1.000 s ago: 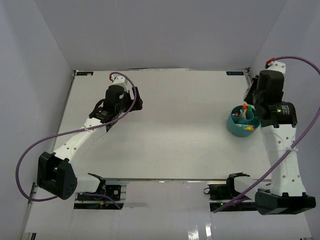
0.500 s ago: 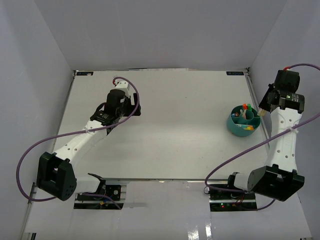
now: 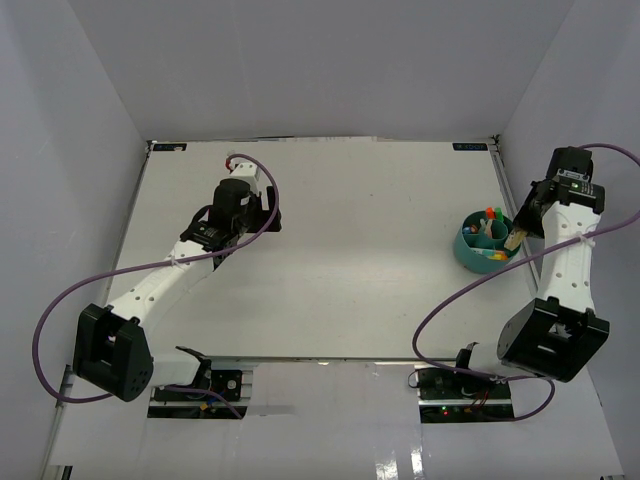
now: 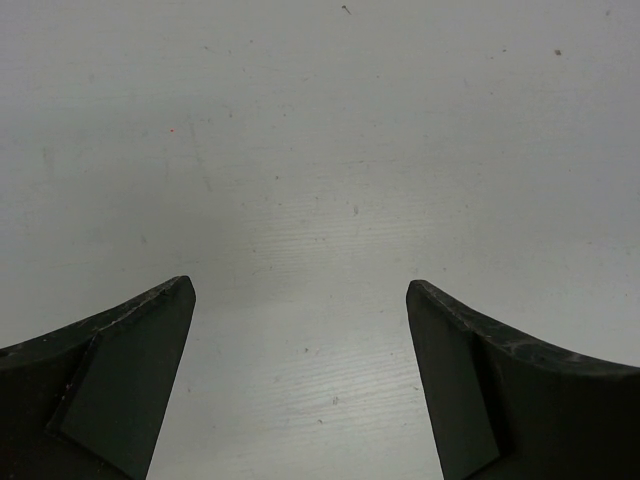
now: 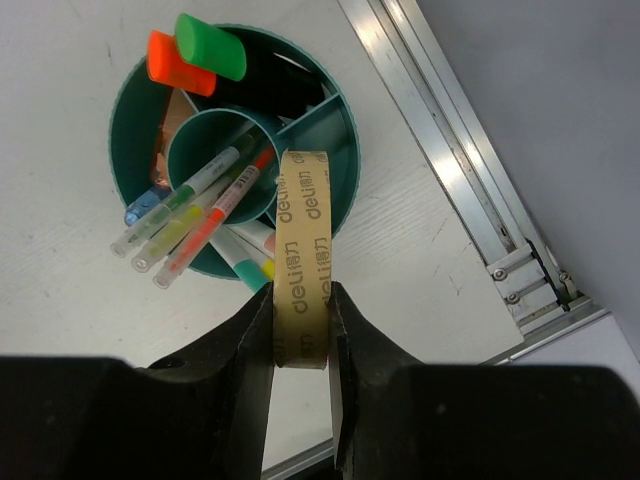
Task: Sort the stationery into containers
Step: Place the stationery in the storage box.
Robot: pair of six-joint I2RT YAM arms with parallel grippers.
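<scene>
My right gripper is holding the beige loop (image 5: 305,230) and should next lower it into the teal container's section beside the aluminium bar, as the space between the container's divider and side looks empty.
The teal container (image 3: 464,252) stands near the table's right edge, its rim (image 5: 118,110) in the right wrist view. Inside it are highlighters with an orange cap (image 5: 180,64) and a green cap (image 5: 212,46), and several thin pens (image 5: 190,215) lean in the inner ring. My right gripper (image 5: 300,300) is shut on a beige loop (image 5: 305,230) printed "deli", held edge-on just above the cup's near rim. From above, that gripper (image 3: 517,236) sits at the cup's right side. My left gripper (image 4: 300,290) is open over bare table at the far left (image 3: 268,208).
An aluminium rail (image 5: 450,150) runs along the table's right edge, close to the cup. Grey walls enclose the table on three sides. Purple cables (image 3: 60,310) loop from both arms.
The right arm has swung from over the cup to the cup's right side, still holding the beige loop. The left gripper shifted slightly toward the front.
</scene>
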